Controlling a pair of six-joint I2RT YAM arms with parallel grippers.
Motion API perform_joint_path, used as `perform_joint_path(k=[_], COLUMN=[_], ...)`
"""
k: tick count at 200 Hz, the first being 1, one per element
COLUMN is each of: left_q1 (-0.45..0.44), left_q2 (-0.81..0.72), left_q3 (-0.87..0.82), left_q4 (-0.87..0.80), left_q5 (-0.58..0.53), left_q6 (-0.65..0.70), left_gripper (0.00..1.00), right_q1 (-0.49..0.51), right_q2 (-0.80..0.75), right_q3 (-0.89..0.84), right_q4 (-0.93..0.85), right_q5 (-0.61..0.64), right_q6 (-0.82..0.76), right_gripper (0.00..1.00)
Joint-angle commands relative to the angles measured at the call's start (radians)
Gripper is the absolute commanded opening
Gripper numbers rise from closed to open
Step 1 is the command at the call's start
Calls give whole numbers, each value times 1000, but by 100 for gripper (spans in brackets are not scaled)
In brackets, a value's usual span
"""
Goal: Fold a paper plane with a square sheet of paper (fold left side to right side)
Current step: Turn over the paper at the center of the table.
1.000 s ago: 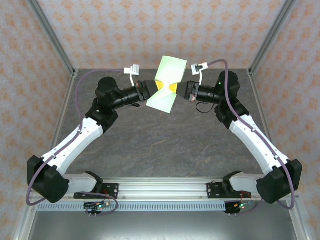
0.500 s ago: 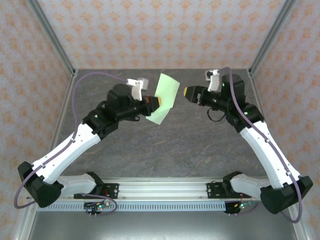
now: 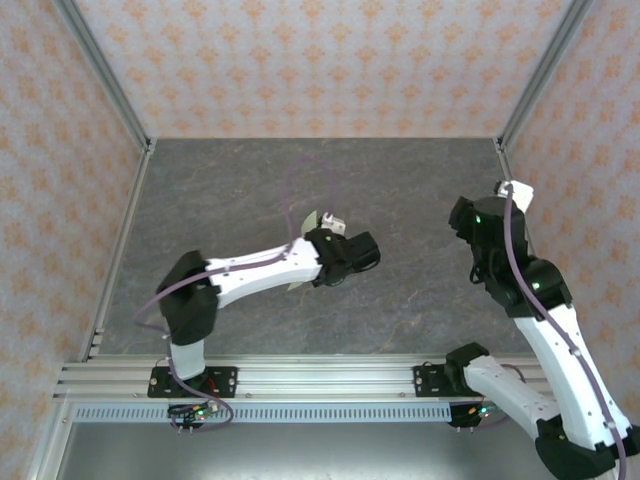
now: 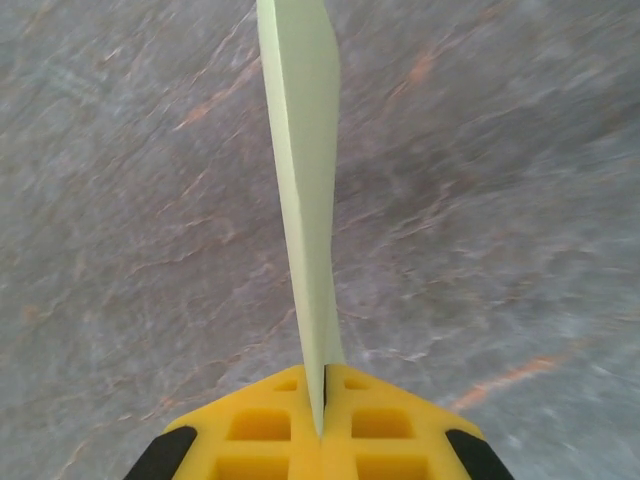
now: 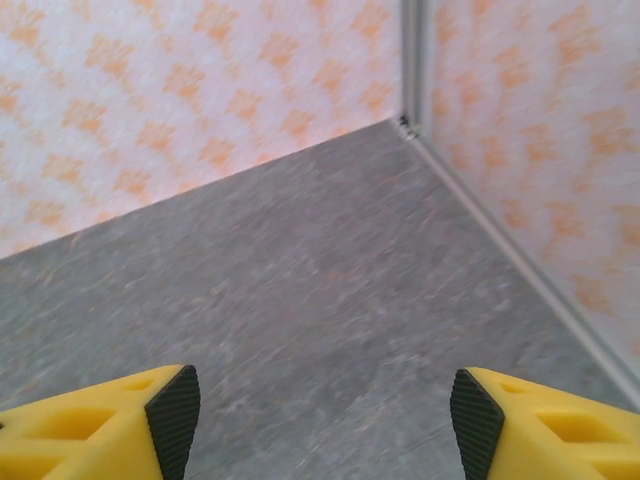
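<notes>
The left gripper lowers the pale green sheet of paper toward the grey marbled table next, before releasing it.
In the left wrist view my left gripper (image 4: 323, 400) is shut on the pale green sheet of paper (image 4: 300, 150). I see the sheet edge-on, rising away from the yellow fingers (image 4: 260, 425) above the grey table. From this angle I cannot tell whether it has the shape of a paper plane. From above, a sliver of the paper (image 3: 309, 219) shows beside the left wrist (image 3: 345, 255) over the table's middle. My right gripper (image 5: 325, 425) stands open with nothing between its fingertips, facing the back right corner.
The grey marbled table (image 3: 230, 190) is walled by patterned panels with metal posts (image 3: 530, 75). The right arm (image 3: 520, 275) stands folded back near the right wall. A metal rail (image 3: 320, 380) runs along the near edge.
The right gripper opened, let go of the paper and drew back to the right. The left arm swung the paper from the back down over the table's middle, still shut on it.
</notes>
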Motion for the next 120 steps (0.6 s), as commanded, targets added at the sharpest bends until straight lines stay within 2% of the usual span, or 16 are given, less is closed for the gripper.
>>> perform_joint_path(k=[1,37,71,82,104,120], left_q1=[-1,0,1,1,1,3], left_q2=[113,314,408,427,455,458], left_q3=[86,219,288,309,354,388], left_q4=[-166,-255,-226,-210,-176,-142], left_q5=[-118,-111,-58,-30,44,118], left_q6=[-137,-168,-118,-93,-45,-8], left_gripper=[0,0,0,4,22,29], right_q1=[-2,-2,-2,-2,-2,-3], right_q2=[-22,-30,-35,-35,-34,-33], right_q3=[-18,-40,-63,-67,-72,-77], right_q4=[-56,-68,-59,-59,-56,-52], right_q5=[134,141,138,136,131,122], right_q6=[-29,-46,-52,-53,-56,-61], right_gripper=[71,73,74,74,75,75])
